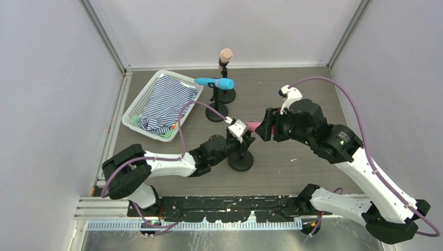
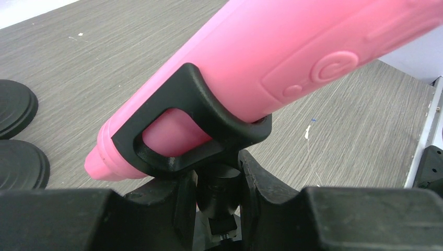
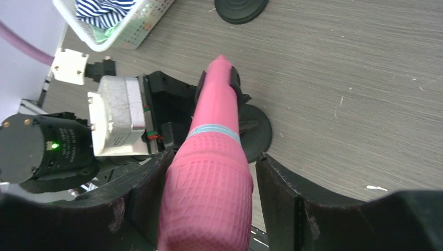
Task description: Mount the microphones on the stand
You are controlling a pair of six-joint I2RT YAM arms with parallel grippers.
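Observation:
The other stands gather on the bare tabletop beside the basket, so the left gripper should carry the near stand outward and release it there.
The pink microphone lies tilted, its tapered handle pushed through the black clip of the near stand. My left gripper is shut on that stand's post just under the clip. My right gripper straddles the pink microphone's gridded head. Its jaws are open, and bare table shows between the head and the right finger. A blue microphone lies level in a second stand's clip. A peach-beige one stands upright on the far stand.
A white basket holding striped cloth sits at the back left. The round bases of the two other stands are just behind my left gripper and show at the left edge of the left wrist view. Walls close in three sides.

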